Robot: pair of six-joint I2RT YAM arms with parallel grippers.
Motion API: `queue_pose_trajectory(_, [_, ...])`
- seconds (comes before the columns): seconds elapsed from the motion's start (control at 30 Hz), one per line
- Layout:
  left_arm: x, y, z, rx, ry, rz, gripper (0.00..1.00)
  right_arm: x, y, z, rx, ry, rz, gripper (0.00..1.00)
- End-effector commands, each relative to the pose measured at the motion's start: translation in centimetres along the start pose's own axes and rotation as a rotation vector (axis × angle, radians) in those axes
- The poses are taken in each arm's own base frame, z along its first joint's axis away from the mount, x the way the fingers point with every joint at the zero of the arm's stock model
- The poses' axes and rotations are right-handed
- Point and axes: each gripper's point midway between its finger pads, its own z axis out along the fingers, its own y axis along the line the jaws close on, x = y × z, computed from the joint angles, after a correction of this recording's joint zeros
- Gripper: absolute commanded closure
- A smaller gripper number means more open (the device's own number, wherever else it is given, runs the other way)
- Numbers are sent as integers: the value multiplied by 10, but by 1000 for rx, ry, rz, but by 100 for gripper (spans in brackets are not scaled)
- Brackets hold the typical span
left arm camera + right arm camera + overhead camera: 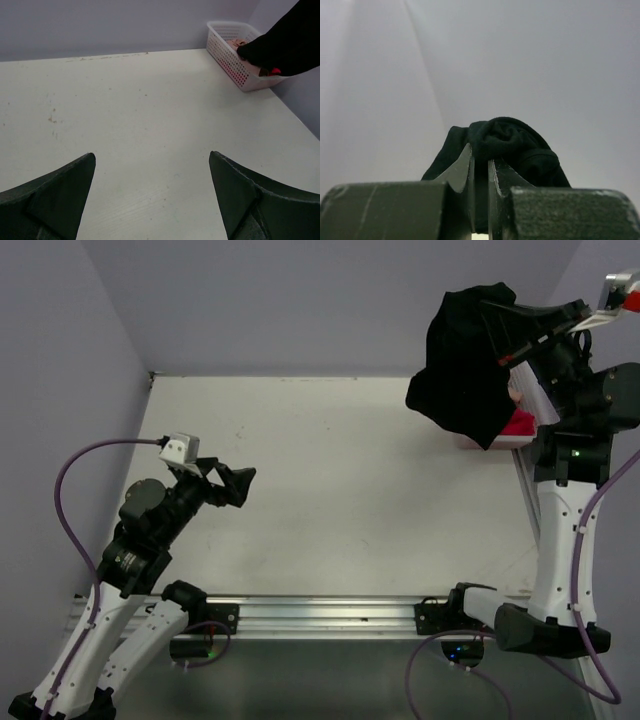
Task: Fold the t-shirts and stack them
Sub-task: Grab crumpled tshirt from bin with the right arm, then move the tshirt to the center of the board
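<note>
I need to move my right gripper to the left in the top view and down onto the middle of the table to let go of the black t-shirt (465,360), because that spot is bare.
The black t-shirt (465,360) hangs bunched in the air at the far right, above the white basket (535,400). My right gripper (480,302) is shut on its top; in the right wrist view the black cloth (512,140) bulges over the closed gripper (481,162). A red shirt (520,423) and a bit of pink cloth (514,392) show in the basket under it. In the left wrist view the black shirt (290,42) hangs over the basket (225,50). My left gripper (243,485) is open and empty above the table at the left, also seen in its wrist view (152,165).
The white table (330,480) runs from the left wall to the basket at the far right corner. A metal rail (320,615) lies along the near edge between the arm bases. Grey walls close the back and sides.
</note>
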Motion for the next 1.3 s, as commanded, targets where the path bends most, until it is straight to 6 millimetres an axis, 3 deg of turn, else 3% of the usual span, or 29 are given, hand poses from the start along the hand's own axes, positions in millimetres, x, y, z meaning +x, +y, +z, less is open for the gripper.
queue_pose_trajectory(0.0, [-22, -9, -1, 34, -72, -10, 0, -31, 58, 1, -241, -32, -25, 100])
queue_pose_trajectory(0.17, [-33, -10, -6, 30, -95, -3, 0, -48, 81, 10, -365, -29, 9, 100])
queue_pose_trajectory(0.37, [-35, -9, -12, 22, -102, -5, 0, -53, 86, 31, -437, -16, 63, 100])
queue_pose_trajectory(0.4, [-36, -9, -14, 19, -108, -5, 0, -50, 89, 35, -451, -10, 63, 100])
queue_pose_trajectory(0.43, [-37, -9, -14, 18, -110, -5, 0, -37, 78, 47, -431, 23, 97, 100])
queue_pose_trajectory(0.47, [-36, -9, -15, 16, -107, -7, 0, -41, 90, 49, -457, 19, 89, 100])
queue_pose_trajectory(0.6, [-40, -8, -18, 10, -116, -6, 0, -12, 87, 78, -451, 83, 96, 100])
queue_pose_trajectory(0.77, [-43, -7, -22, 2, -122, -1, 0, 28, 66, 109, -400, 169, 151, 100])
queue_pose_trajectory(0.8, [-42, -7, -22, 2, -120, -2, 0, 50, 57, 119, -381, 211, 172, 100])
queue_pose_trajectory(0.87, [-42, -7, -22, 1, -117, 0, 0, 74, 49, 127, -360, 261, 187, 100])
queue_pose_trajectory(0.9, [-42, -7, -24, 0, -121, 0, 0, 102, 42, 134, -341, 318, 204, 100])
queue_pose_trajectory(1.0, [-42, -7, -24, 2, -120, 0, 0, 147, 40, 141, -327, 404, 198, 100])
queue_pose_trajectory(1.03, [-41, -7, -24, -1, -118, 1, 0, 173, 33, 142, -298, 460, 221, 100])
queue_pose_trajectory(1.07, [-42, -7, -24, 1, -119, 2, 0, 188, 41, 144, -304, 491, 226, 100])
queue_pose_trajectory(1.1, [-42, -7, -24, 1, -119, 2, 0, 212, 34, 143, -272, 543, 212, 100])
queue_pose_trajectory(1.27, [-40, -6, -25, -1, -116, 4, 0, 283, 45, 135, -230, 701, 175, 100])
